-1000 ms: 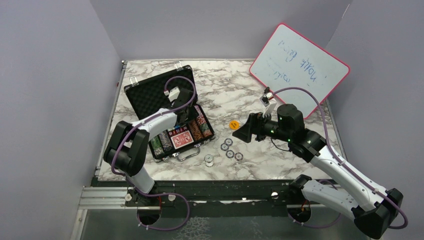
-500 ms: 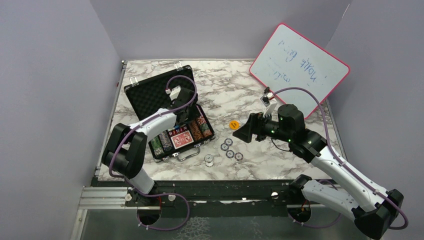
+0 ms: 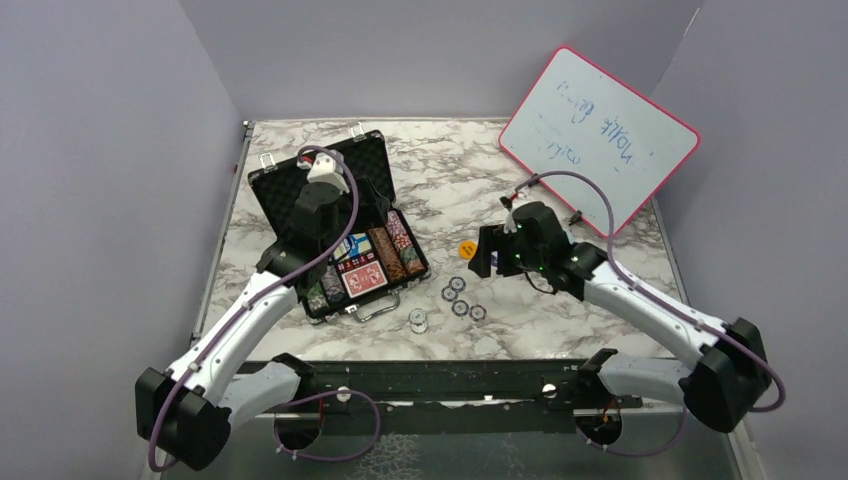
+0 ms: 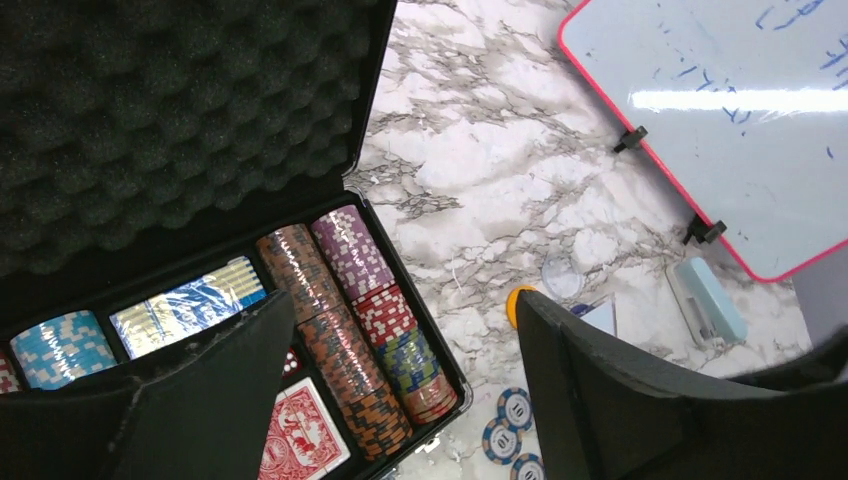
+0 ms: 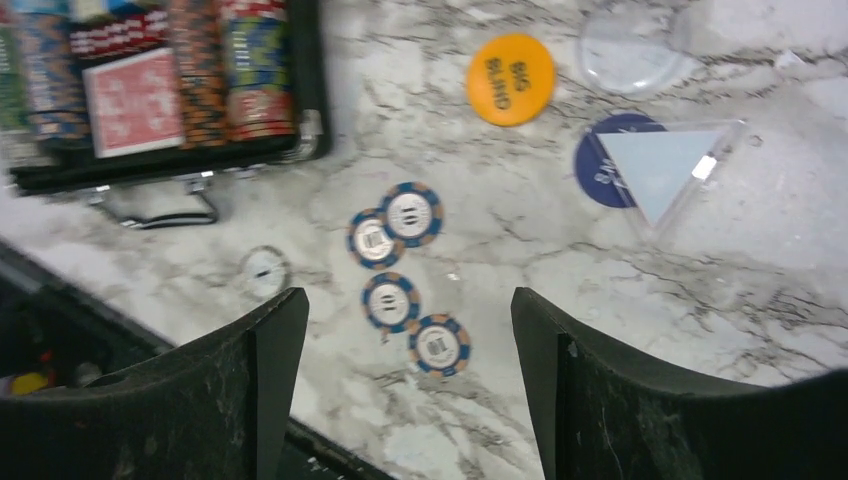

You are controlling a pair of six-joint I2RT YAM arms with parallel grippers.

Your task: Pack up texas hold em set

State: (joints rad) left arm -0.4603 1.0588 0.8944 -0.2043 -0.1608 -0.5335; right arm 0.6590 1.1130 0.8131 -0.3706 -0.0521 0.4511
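Note:
I need to turn my open right gripper down and toward the right in the wrist view next, so that it straddles the clear triangular piece point(image 5: 657, 170). The piece is outside the gap between the fingers.
The black briefcase point(image 3: 290, 185) lies open at the left, foam lid up, holding rows of multicoloured chips point(image 3: 395, 250) and a red-backed deck point(image 3: 364, 278). My left gripper point(image 3: 322, 225) is open and empty above the case; its wrist view shows the chip rows point(image 4: 345, 300) and deck point(image 4: 300, 440) between the fingers. The orange button point(image 3: 467, 249) lies right of the case. Several blue-rimmed loose chips point(image 3: 460, 300) lie on the marble. My right gripper point(image 3: 484, 254) is open and empty above them point(image 5: 400, 260), with the orange button point(image 5: 510, 78) beyond.
The pink-framed whiteboard point(image 3: 598, 135) leans at the back right, with a light blue eraser point(image 4: 708, 300) beneath it. A clear triangular piece over a dark blue disc point(image 5: 650, 165) and a clear disc point(image 5: 625, 45) lie near the button. A whitish chip point(image 3: 417, 321) lies by the case's silver handle point(image 3: 375, 308).
My left arm has drawn back and lifted from the case's right end to above its lid. My right gripper has moved left, closer to the orange button.

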